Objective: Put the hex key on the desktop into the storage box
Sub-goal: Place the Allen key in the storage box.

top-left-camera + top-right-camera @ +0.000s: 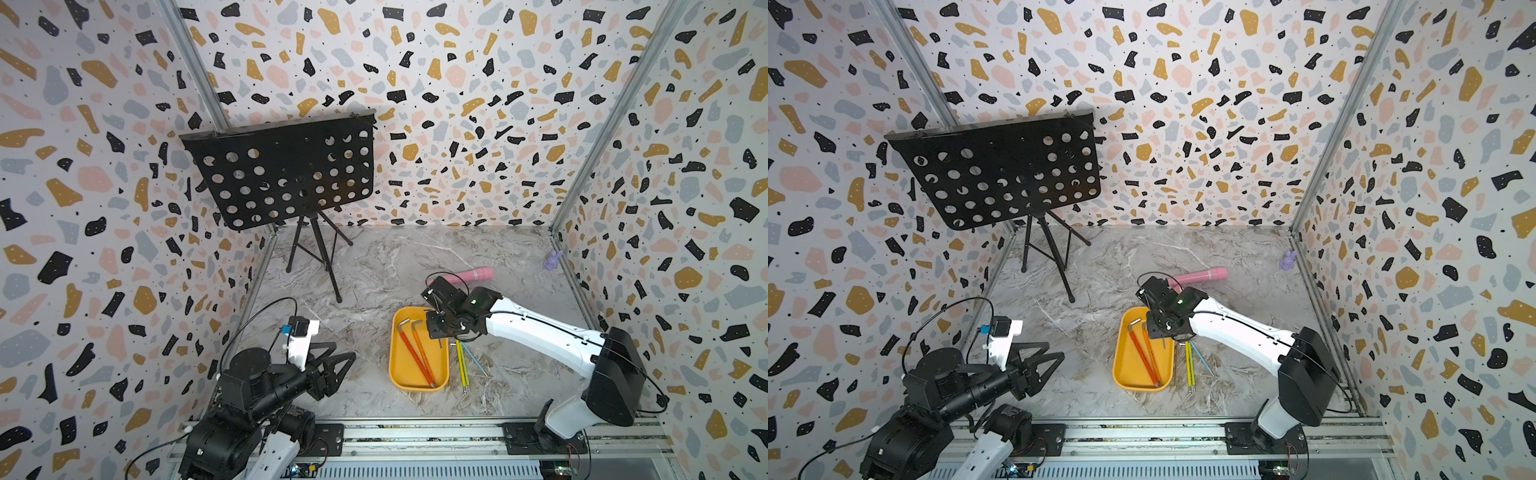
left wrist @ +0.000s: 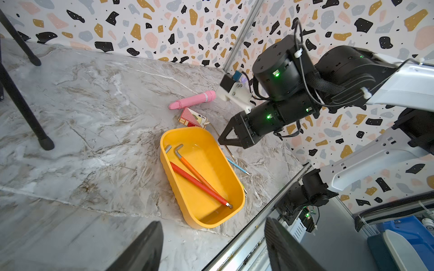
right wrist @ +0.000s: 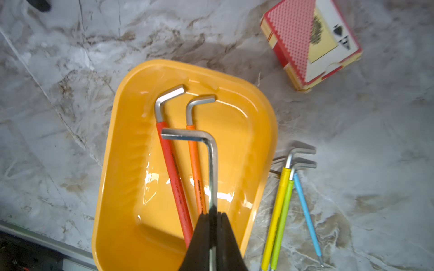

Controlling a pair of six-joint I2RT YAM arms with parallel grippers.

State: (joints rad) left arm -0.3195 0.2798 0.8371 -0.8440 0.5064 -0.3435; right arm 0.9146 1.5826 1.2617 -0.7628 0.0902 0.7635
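The clear part of the storage box's bottom beside the orange-sleeved hex key lies below, so my right gripper will next lower the silver hex key (image 3: 212,164) there and let go.
The yellow storage box (image 1: 401,370) (image 1: 1127,370) (image 3: 131,187) lies on the marble desktop (image 1: 374,266) and holds a red-sleeved hex key (image 3: 173,178) and an orange-sleeved one (image 3: 196,169). My right gripper (image 3: 213,215) (image 1: 438,332) is shut on a bare silver hex key (image 3: 212,164), which hangs over the box's inside. Yellow (image 3: 277,211), green (image 3: 283,223) and blue (image 3: 305,211) hex keys lie on the desktop beside the box. My left gripper (image 1: 347,353) (image 2: 212,223) stands open and empty, near the front left, apart from the box.
A black music stand (image 1: 282,174) on a tripod (image 1: 316,257) fills the back left. A pink cylinder (image 1: 469,275) and a red playing-card box (image 3: 310,44) lie behind the box. A purple figurine (image 1: 552,259) sits by the right wall. A metal rail (image 1: 415,432) runs along the front.
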